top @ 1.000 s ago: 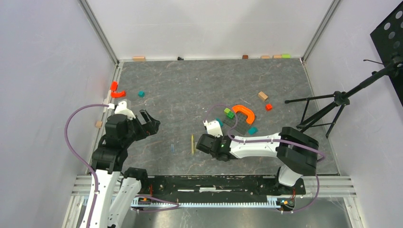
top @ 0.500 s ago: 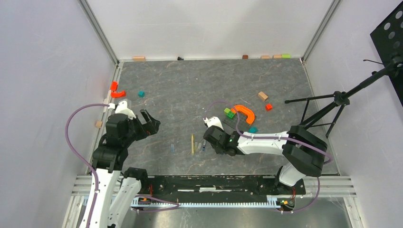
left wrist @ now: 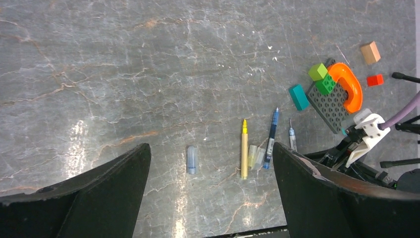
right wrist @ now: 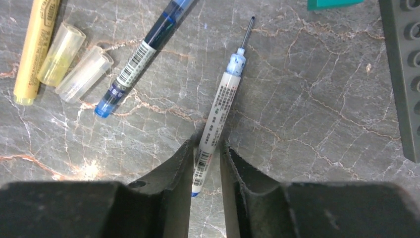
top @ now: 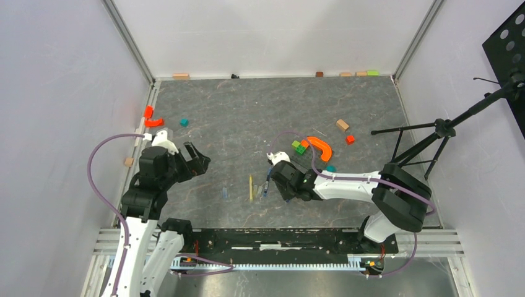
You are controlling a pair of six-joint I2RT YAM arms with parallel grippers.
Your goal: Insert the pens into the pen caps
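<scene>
My left gripper moves across and down onto the white pen's collar end [left wrist: 292, 138] next. The white pen lies below the gripper and to its right in the top view.
My right gripper [right wrist: 207, 144] is part open around the rear end of a white-barrelled pen [right wrist: 218, 106] with a blue collar and needle tip; the pen lies on the table. To its left lie a blue pen [right wrist: 143, 54], two clear pen caps, one yellowish [right wrist: 62, 54] and one colourless [right wrist: 84, 74], and a pale yellow pen [right wrist: 37, 49]. In the left wrist view a bluish-grey cap [left wrist: 191, 159] lies alone, left of the yellow pen [left wrist: 244, 155]. My left gripper [left wrist: 210, 148] is open and empty, raised over the table's left side [top: 197, 162]. In the top view my right gripper [top: 275, 181] is beside the pens.
An orange arch [top: 319, 147], green blocks [top: 299, 147] and a teal block [top: 330, 168] sit on and around a grey baseplate [left wrist: 331, 101] behind the right arm. A red cube [top: 350, 139], wooden block [top: 342, 125] and tripod [top: 427, 139] are at the right. Orange pieces [top: 151, 119] lie far left.
My right gripper has drawn back to the right, uncovering the blue pen and clear caps beside the yellow pen. The left arm has barely moved.
</scene>
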